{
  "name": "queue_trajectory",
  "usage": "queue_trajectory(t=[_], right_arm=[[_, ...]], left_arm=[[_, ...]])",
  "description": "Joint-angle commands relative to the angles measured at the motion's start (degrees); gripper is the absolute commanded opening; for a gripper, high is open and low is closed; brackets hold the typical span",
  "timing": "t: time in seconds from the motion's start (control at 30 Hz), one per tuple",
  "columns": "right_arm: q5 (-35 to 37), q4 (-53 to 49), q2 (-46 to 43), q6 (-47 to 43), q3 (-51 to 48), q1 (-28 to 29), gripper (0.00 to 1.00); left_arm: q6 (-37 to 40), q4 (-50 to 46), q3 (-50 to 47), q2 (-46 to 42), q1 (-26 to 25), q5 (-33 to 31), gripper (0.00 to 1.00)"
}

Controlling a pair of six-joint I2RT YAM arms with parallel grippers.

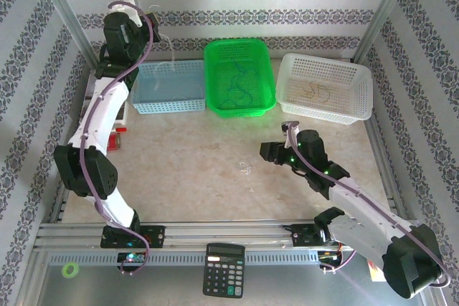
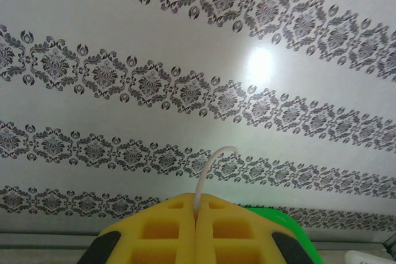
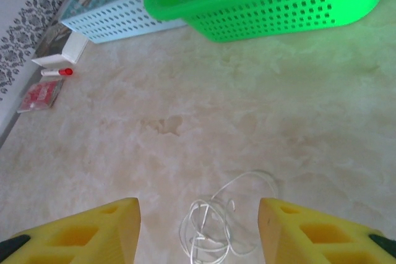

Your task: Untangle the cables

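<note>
I will move my left gripper down over the pale blue basket point(image 1: 168, 87) next and let go of the pale white cable, because the green and white baskets already hold other cables.
My left gripper point(image 1: 136, 11) is raised high at the back left, above the pale blue basket point(image 1: 168, 87). In the left wrist view its yellow jaws are shut on a pale white cable point(image 2: 207, 171) that curls up out of the gripper point(image 2: 196, 205). Another pale white cable point(image 1: 245, 170) lies tangled on the table. My right gripper point(image 1: 269, 152) hovers just right of it, open. In the right wrist view that tangle point(image 3: 216, 227) lies between the spread fingers point(image 3: 93, 230) of the gripper point(image 3: 198, 214), untouched. A blue cable point(image 1: 240, 87) lies in the green basket point(image 1: 239, 49), a yellow-tan cable point(image 1: 315, 91) in the white basket point(image 1: 358, 116).
The three baskets stand in a row along the back. A calculator point(image 1: 224, 269) and a green tape ring point(image 1: 69, 270) lie beyond the near rail. A red pen point(image 3: 59, 72), a white box point(image 3: 62, 54) and a red packet point(image 3: 40, 94) sit at the table's left edge.
</note>
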Motion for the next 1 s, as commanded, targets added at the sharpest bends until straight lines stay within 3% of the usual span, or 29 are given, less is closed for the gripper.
queue_trajectory(t=[0.0,0.3,0.8,0.97], right_arm=[[3.1,-3.7,-1.1,0.1,-0.5,1.8,0.55],[6.0,-6.7,-2.7,0.4,-1.6,5.2,0.56],[7.3,-10.9,-6.5,0.5,-2.0,5.7,0.56],[7.6,-10.1,-4.8,0.4,-1.4,6.1,0.56]], left_arm=[[0.7,3.0,3.1,2.1,1.0,-0.3,0.0],[2.2,2.6,1.0,6.9,2.2,-2.0,0.0],[2.9,3.9,-7.4,8.8,2.7,-1.0,0.01],[2.9,3.8,-11.4,8.0,2.7,-0.1,0.1]])
